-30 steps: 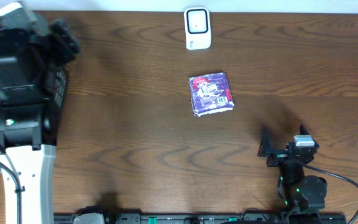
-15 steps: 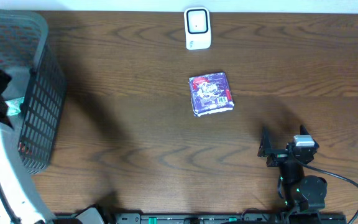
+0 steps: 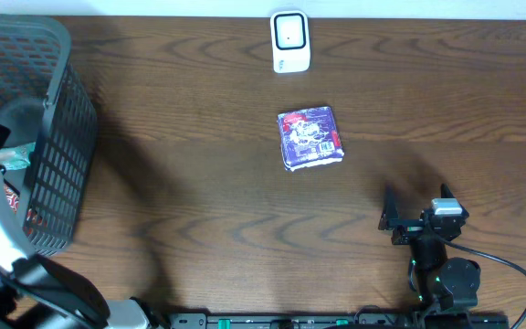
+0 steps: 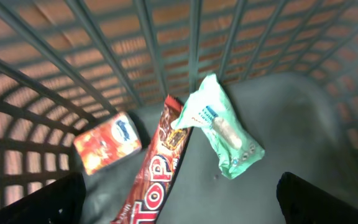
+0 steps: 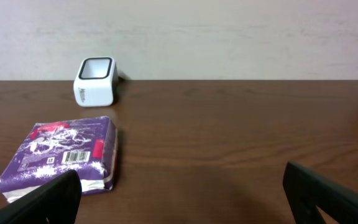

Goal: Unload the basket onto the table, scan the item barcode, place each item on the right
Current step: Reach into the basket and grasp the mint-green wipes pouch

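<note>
The robot needs to lower the open fingers of its left gripper next onto the green packet (image 4: 222, 124) below them, on the packet's half away from the red bar, where the bare bottom of the basket surrounds the packet.
A purple packet (image 3: 310, 137) lies flat mid-table with its barcode (image 5: 73, 157) facing up. The white scanner (image 3: 290, 41) stands behind it at the far edge. My right gripper (image 5: 185, 202) rests open near the front edge, to the right of the packet (image 5: 61, 152), with nothing between its fingers. My left gripper (image 4: 179, 208) hangs open inside the dark mesh basket (image 3: 57, 146). Below it lie a red "TOP" bar (image 4: 163, 168), a green packet (image 4: 222, 124) and an orange packet (image 4: 107, 142). It holds none of them.
The basket fills the table's left end, and its ribbed walls (image 4: 135, 56) close in around the left gripper. The left arm (image 3: 7, 247) rises along the basket's near side. A pale wall (image 5: 229, 37) stands behind the scanner (image 5: 95, 81).
The left arm has swung from over the basket's top toward the near left, uncovering the basket. The right arm, purple packet and scanner have not moved.
</note>
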### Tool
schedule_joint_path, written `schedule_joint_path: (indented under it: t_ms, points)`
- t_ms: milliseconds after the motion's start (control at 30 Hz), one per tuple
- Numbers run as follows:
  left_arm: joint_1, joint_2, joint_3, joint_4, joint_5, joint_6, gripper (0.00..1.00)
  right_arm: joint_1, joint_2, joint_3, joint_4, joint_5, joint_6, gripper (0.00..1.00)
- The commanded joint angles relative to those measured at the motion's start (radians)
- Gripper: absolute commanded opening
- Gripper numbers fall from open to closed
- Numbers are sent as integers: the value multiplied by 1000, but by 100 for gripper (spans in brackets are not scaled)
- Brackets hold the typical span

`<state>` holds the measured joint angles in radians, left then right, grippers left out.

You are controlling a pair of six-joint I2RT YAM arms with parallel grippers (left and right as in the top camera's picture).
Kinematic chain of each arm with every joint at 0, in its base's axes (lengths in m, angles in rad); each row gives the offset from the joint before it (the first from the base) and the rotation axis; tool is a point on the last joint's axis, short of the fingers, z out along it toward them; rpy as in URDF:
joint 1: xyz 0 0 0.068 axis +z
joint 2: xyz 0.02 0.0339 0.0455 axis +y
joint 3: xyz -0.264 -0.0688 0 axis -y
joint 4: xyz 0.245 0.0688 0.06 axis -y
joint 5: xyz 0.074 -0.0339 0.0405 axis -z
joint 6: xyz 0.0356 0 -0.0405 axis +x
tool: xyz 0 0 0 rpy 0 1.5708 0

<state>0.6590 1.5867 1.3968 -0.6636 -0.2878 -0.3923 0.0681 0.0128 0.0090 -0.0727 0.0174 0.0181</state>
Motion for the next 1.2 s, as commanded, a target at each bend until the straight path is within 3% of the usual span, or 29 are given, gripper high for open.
schedule_joint_path:
  t_ms: [0,233,867,900,933,1033,1167]
  points:
    - [-4,89,6,16,12,-58,98,6,-4,-3,-2,-1,10,99]
    - [-4,240,6,136,174,-58,98,6,-4,-3,-2,-1,10,99]
    - [-4,459,6,357,172,-58,99,6,-4,-3,-2,-1,10,99]
    - [-4,463,6,366,172,-58,96,6,-4,-3,-2,-1,10,99]
    - [-4,465,6,370,172,-58,86,6,-4,-3,-2,-1,10,99]
    - [-4,465,6,370,172,-58,43,6,-4,-3,-2,-1,10,99]
    - [-4,463,6,362,173,-58,12,6,-4,-3,-2,-1,10,99]
